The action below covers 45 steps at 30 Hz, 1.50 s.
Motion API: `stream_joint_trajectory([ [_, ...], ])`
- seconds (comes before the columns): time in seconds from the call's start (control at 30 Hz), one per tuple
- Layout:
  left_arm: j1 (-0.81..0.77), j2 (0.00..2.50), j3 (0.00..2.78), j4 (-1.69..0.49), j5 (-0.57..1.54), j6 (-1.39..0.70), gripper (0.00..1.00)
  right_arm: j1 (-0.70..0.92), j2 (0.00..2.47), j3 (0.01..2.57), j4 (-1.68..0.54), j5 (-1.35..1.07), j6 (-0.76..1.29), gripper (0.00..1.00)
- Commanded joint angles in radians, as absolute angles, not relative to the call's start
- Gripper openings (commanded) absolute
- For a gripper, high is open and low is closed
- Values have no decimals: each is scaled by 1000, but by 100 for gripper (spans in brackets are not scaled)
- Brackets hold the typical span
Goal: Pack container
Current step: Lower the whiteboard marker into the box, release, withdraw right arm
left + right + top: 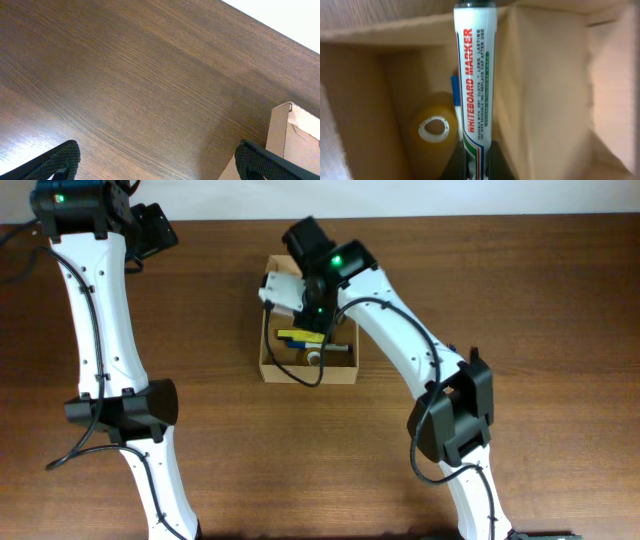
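Note:
The container is open. My right gripper needs to lower the whiteboard marker in it next, toward the container's bottom (pixel 305 350) (pixel 461 111) beside the yellow tape roll.
The container (pixel 268 369) is a small tan cardboard box, open, at the table's upper middle; its inner wall fills the right wrist view (pixel 540 90) and a corner shows in the left wrist view (pixel 295 135). My right gripper (pixel 476 167) is shut on a white whiteboard marker (pixel 475 75) and holds it above the box, over a yellow tape roll (pixel 434 130) and a blue item (pixel 455 92). In the overhead view the right gripper (pixel 312 308) is over the box. My left gripper (pixel 157 162) is open and empty over bare table, left of the box.
The brown wooden table (pixel 500 300) carries the box. Yellow and blue items (pixel 298 337) and a grey one (pixel 330 354) lie in the box. The left arm (pixel 100 330) stands at the table's left side.

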State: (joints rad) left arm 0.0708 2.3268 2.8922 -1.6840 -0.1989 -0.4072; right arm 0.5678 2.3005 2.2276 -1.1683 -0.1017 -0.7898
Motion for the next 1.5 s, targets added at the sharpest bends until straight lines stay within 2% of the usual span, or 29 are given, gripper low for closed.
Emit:
stream_joint_trajectory([
  [0.0, 74, 2330, 2904, -1687, -203, -402, 100, 567, 2292, 2173, -1136, -92, -815, 4],
  [0.47, 74, 2330, 2904, -1687, -203, -402, 100, 554, 2298, 1986, -1031, -92, -823, 4],
  [0.5, 74, 2330, 2904, -1687, -203, -402, 100, 554, 2298, 1983, -1028, -92, -822, 6],
  [0.57, 74, 2330, 2904, -1687, -203, -402, 100, 554, 2297, 1983, -1028, -91, -818, 33],
  [0.6, 74, 2330, 2904, -1687, -203, -402, 100, 554, 2297, 1987, -1027, -83, -797, 38],
  [0.63, 74, 2330, 2904, -1687, -203, -402, 100, 554, 2297, 1995, -1028, -65, -773, 39],
  [0.87, 74, 2330, 2904, -1687, -203, -402, 100, 562, 2270, 2174, -1124, 11, -651, 41],
  [1.2, 74, 2330, 2904, -1687, -203, -402, 100, 554, 2186, 2751, -1392, 249, -284, 42],
  [1.33, 74, 2330, 2904, -1687, -203, -402, 100, 479, 2074, 2696, -1403, 247, -233, 36],
  [1.47, 74, 2330, 2904, -1687, -203, -402, 100, 333, 1898, 2440, -1310, 222, -218, 36],
])
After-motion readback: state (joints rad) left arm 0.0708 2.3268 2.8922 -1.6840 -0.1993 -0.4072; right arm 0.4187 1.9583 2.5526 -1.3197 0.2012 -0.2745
